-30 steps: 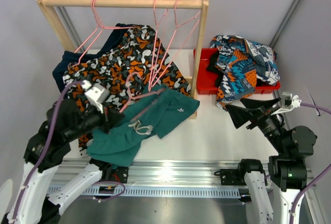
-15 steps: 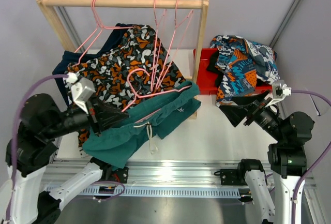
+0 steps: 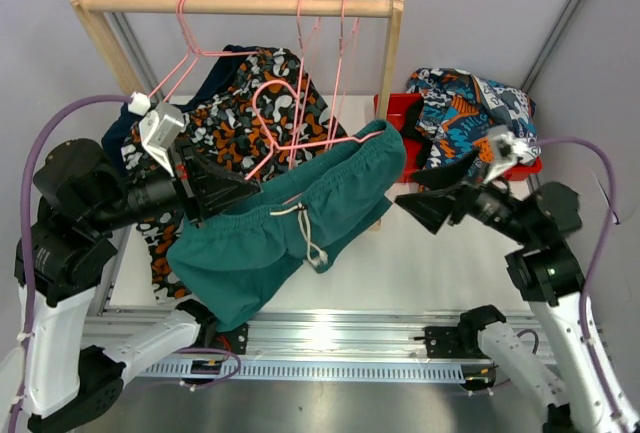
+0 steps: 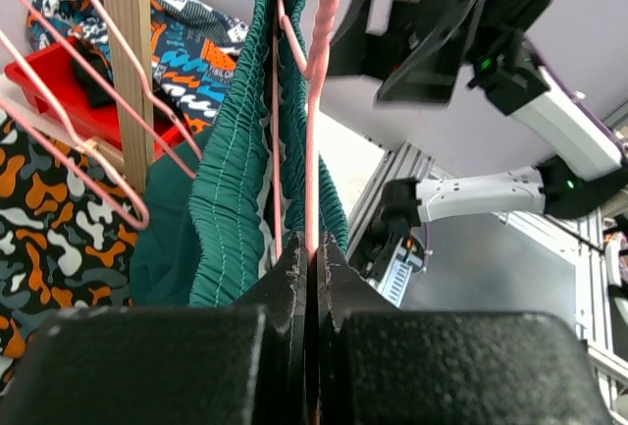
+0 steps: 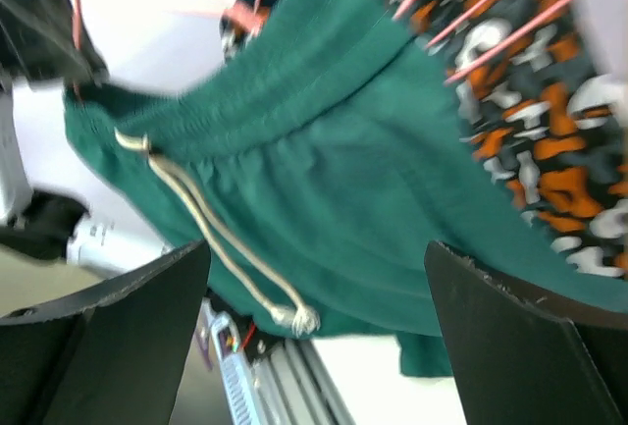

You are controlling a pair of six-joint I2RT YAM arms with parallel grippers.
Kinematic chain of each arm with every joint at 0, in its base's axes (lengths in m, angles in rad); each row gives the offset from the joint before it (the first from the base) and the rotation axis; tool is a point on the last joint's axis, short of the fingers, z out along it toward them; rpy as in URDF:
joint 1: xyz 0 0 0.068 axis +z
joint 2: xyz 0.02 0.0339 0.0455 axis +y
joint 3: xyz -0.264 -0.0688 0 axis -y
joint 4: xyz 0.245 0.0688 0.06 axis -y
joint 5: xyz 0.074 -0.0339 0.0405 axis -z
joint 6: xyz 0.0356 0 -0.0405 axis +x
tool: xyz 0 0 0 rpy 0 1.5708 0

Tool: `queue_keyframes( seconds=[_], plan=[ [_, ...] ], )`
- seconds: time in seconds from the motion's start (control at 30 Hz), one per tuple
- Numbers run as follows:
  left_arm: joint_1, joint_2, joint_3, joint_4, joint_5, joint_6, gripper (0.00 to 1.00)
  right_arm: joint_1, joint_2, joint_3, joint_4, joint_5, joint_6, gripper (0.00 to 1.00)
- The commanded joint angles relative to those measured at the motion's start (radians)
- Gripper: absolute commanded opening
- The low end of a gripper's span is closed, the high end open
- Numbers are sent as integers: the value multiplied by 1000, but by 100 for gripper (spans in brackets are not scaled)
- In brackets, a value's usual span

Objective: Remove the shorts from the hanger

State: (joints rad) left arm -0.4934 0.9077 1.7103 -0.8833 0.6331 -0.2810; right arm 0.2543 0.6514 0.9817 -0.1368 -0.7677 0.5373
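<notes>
The robot's right gripper next needs to turn outward and then move in onto the teal shorts' side edge just below the waistband, because the pink hanger's end sits inside.
The teal green shorts with a white drawstring hang on a pink hanger, lifted above the table. My left gripper is shut on the hanger's wire; the green waistband hangs beside it. My right gripper is open and empty, just right of the shorts, facing them. The camouflage shorts and navy shorts lie under the wooden rack. The cartoon-print shorts lie on the red tray.
Other pink hangers hang from the rack's rail. The rack's right post stands between the lifted shorts and the red tray. The aluminium rail runs along the table's near edge.
My left gripper has lifted the hanger and teal green shorts up and right, off the table. My right gripper has swung left toward the shorts.
</notes>
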Motion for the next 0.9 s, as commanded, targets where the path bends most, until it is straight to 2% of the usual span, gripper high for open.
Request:
queue_keyframes(
  seconds=[0.0,0.07,0.2,0.33,0.37,0.47,0.57,0.67,0.8,0.87],
  plan=[
    [-5,8,83,109,20,-46,0,233,100,64,-3,236,-172,99],
    [-5,20,98,103,16,-46,0,301,132,74,-3,350,-233,99],
    [-5,13,107,95,10,-40,0,333,165,43,55,444,-258,100],
    [-5,-4,100,90,2,-35,0,333,99,0,94,652,-290,100],
    [-7,-6,97,87,-1,-34,0,333,82,-9,92,754,-296,100],
    [-11,-13,97,89,4,-33,0,333,7,-38,106,887,-349,100],
    [-13,-13,107,93,13,-35,0,329,0,-28,95,860,-378,100],
    [-13,-7,121,95,23,-40,0,327,62,-24,123,782,-344,99],
    [-13,-4,133,96,25,-38,0,358,152,-57,282,661,-255,100],
    [-13,0,138,93,20,-34,0,388,219,-54,344,662,-244,100]
  ],
)
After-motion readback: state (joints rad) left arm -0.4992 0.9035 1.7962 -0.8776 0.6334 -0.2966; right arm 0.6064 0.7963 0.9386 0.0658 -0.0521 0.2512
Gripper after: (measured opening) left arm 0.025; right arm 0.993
